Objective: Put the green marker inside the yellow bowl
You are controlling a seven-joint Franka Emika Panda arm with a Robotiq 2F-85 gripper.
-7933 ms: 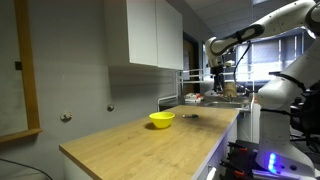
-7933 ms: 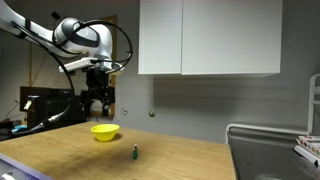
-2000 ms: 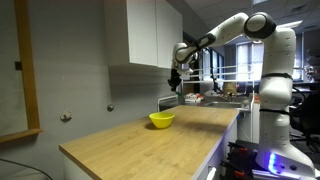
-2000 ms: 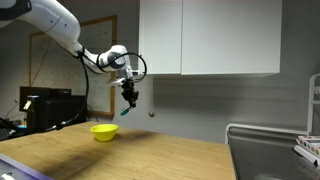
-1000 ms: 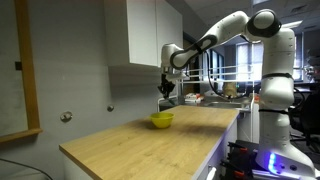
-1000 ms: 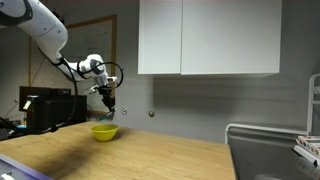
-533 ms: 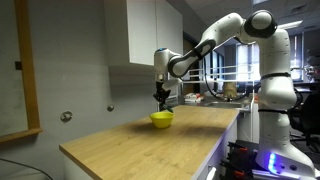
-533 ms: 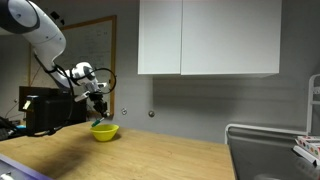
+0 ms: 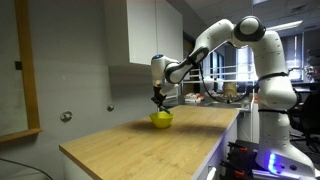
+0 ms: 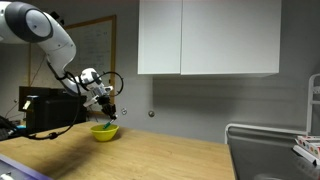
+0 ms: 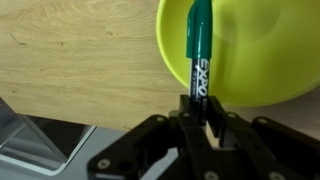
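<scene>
My gripper is above the inside of the yellow bowl, and the marker's cap end already hangs over. It will next move gently down and slightly outward and let go of the green marker (image 10: 110, 117).
The green marker (image 11: 196, 50) is clamped between my gripper's (image 11: 198, 103) fingers in the wrist view, its green cap end reaching out over the inside of the yellow bowl (image 11: 270, 60). In both exterior views the gripper (image 9: 157, 99) (image 10: 109, 111) hangs just above the yellow bowl (image 9: 162, 120) (image 10: 104, 131), which stands on the wooden countertop. In an exterior view the marker (image 10: 110, 117) shows as a small dark stick angled down toward the bowl. The gripper is shut on the marker.
The wooden countertop (image 9: 130, 145) (image 10: 140, 160) runs long, with its edge near the bowl in the wrist view. White wall cabinets (image 10: 210, 38) hang above. A dish rack (image 10: 262, 140) stands at one end, and a monitor (image 10: 40, 108) sits behind the bowl.
The arm carried the marker along the counter and lowered it over the yellow bowl. In the last half second it dropped slightly closer to the bowl, and the grip stayed shut.
</scene>
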